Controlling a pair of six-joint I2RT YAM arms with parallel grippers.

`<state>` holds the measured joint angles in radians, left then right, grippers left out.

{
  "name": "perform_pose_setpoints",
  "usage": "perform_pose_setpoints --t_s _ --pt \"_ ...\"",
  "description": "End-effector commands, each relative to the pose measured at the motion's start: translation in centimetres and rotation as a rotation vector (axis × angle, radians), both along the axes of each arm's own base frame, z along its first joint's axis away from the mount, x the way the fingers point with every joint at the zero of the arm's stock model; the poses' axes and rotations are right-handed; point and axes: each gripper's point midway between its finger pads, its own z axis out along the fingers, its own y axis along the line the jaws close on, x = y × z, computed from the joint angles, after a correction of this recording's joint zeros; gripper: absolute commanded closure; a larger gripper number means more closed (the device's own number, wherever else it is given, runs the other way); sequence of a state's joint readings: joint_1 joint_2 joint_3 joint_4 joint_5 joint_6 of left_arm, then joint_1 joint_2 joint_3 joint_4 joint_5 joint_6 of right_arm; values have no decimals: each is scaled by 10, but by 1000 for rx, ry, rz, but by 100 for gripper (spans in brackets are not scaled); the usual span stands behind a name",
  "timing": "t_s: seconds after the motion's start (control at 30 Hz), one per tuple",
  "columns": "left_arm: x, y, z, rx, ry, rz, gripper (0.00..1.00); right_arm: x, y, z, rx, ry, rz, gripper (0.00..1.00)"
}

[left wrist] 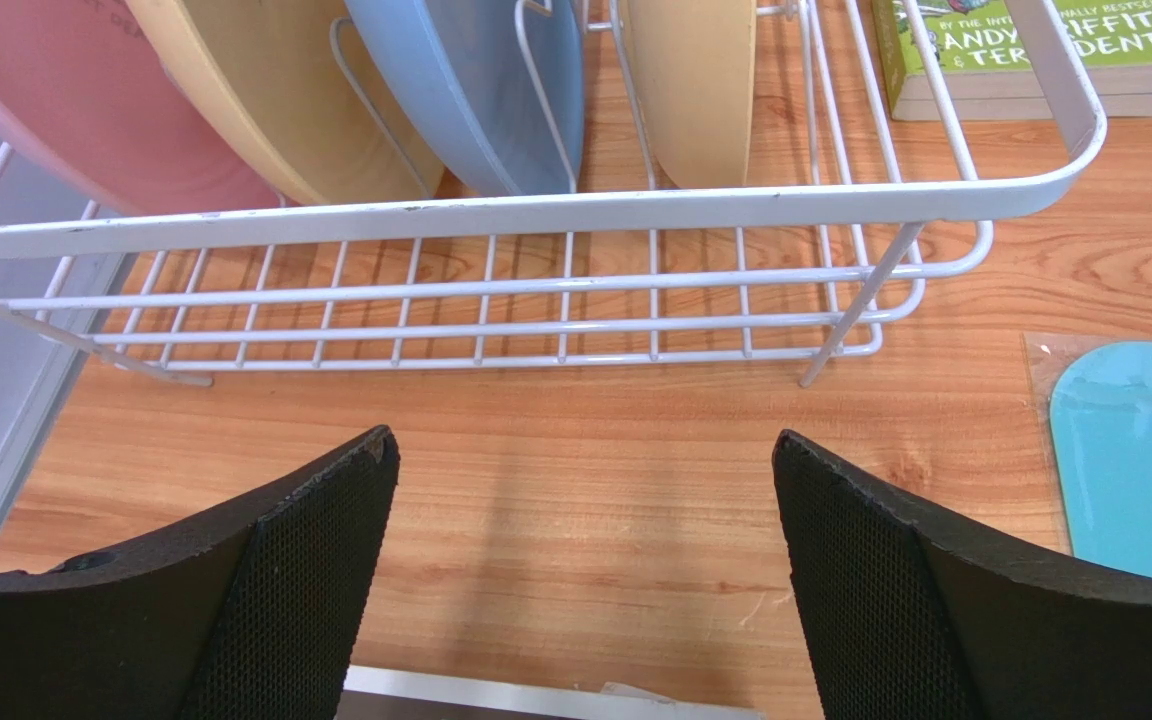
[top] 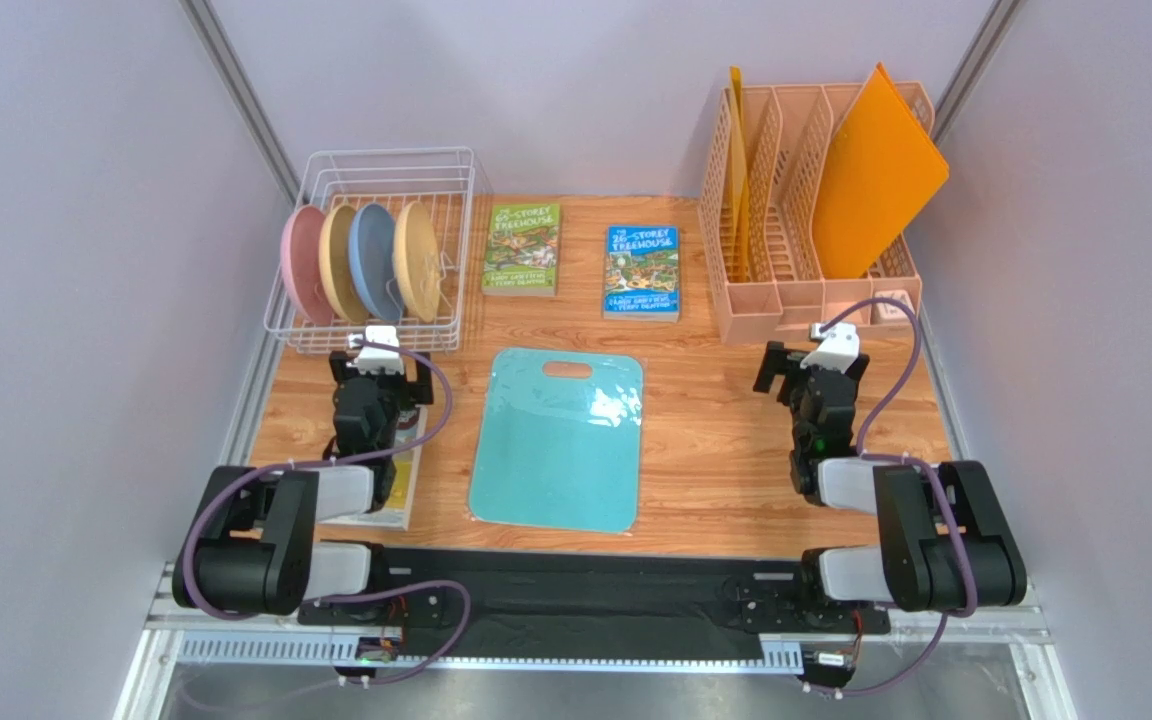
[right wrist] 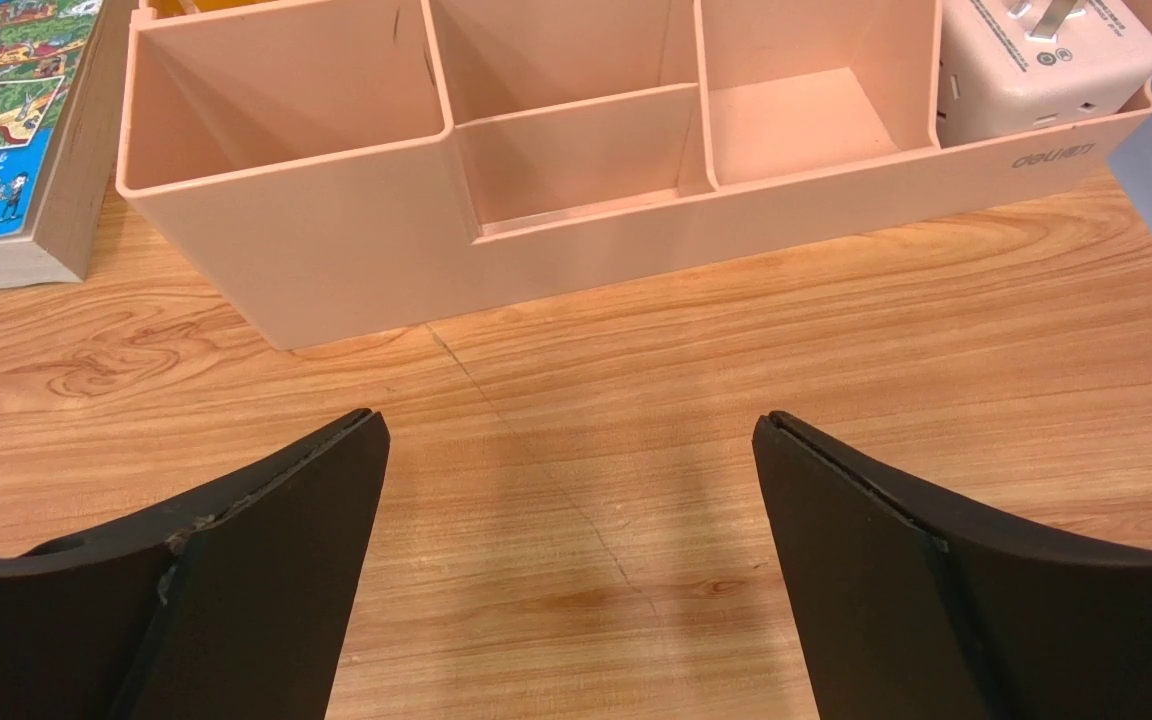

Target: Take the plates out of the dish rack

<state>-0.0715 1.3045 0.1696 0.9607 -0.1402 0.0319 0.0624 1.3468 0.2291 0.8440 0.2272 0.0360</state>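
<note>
My left gripper needs to lift outward next, over the rack's front bar and onto the rim of the tan plate nearest the books, because the tan plate stands outward of the gripper.
The white wire dish rack [top: 455,248] [left wrist: 567,210] stands at the back left of the table. Several plates stand on edge in it: a pink plate [top: 300,264] [left wrist: 71,105], a tan plate [top: 334,258] [left wrist: 274,90], a blue plate [top: 373,258] [left wrist: 485,75] and another tan plate [top: 417,258] [left wrist: 695,83]. My left gripper [top: 379,350] [left wrist: 582,450] hovers just in front of the rack, open and empty. My right gripper [top: 815,360] [right wrist: 567,428] is open and empty over bare wood in front of the peach organizer.
A teal cutting board [top: 560,438] [left wrist: 1138,450] lies mid-table. Two books [top: 522,248] [top: 642,270] lie behind it. The peach slatted organizer [top: 808,278] [right wrist: 387,225] holds orange boards [top: 875,173] and a small adapter [right wrist: 1040,60]. Grey walls close both sides.
</note>
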Motion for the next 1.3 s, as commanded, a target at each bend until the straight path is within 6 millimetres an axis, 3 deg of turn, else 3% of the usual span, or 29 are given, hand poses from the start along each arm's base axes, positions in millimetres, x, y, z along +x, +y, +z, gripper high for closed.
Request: perform_pose_setpoints --t_s 0.0,0.13,0.23,0.27,0.33,0.37,0.4,0.43,0.47,0.5,0.53,0.57,0.6,0.67,0.7,0.8,1.03,1.07,1.13,1.17,1.2,1.27 --pt "9 -2 20 -6 -65 -10 0 11 -2 25 1 -91 -17 0" --pt "10 -2 21 -6 -68 -10 1 10 -2 26 1 -97 -20 0" --pt "9 -2 20 -6 -65 -9 1 16 -4 41 -2 -77 -43 0" --pt "9 0 23 -8 -77 2 1 16 -4 55 9 -86 -52 0" --pt "10 5 43 -15 -106 38 1 19 -3 70 30 -33 -61 0" --pt "4 8 29 -12 -15 52 1 15 -1 76 57 -12 -63 0" --pt "7 10 63 -23 -77 72 1 17 2 86 73 -18 -53 0" --pt "6 13 71 -42 -78 97 0 24 10 112 94 -52 -15 0" --pt "0 14 67 -69 -25 116 1 22 15 115 103 -16 13 0" --pt "2 10 96 -90 -78 95 1 24 22 123 124 -7 45 0" --pt "1 8 104 -103 -77 87 1 31 35 148 145 -30 111 0" --pt "-1 6 106 -125 -58 86 1 28 41 144 157 22 140 0" --pt "0 0 129 -138 -101 52 1 30 48 151 171 20 172 0" --pt "1 -5 145 -151 -118 24 1 31 52 153 192 78 184 0" --pt "6 -8 165 -155 -145 10 0 32 53 155 198 90 182 0" --pt "25 -11 185 -128 -148 -9 1 36 66 158 221 116 247 1" --pt "89 -22 206 -43 -102 -28 4 48 89 150 281 187 336 14" --pt "97 -24 220 -42 -119 -24 4 49 91 149 285 193 344 15" --pt "112 -22 203 -30 -52 9 4 51 94 151 290 195 358 17" --pt "119 -21 210 -7 -54 13 6 51 97 153 288 191 369 20" --pt "126 -20 198 1 -20 28 6 51 98 154 287 192 377 23" --pt "133 -22 196 26 -10 42 9 51 100 158 290 185 385 23"
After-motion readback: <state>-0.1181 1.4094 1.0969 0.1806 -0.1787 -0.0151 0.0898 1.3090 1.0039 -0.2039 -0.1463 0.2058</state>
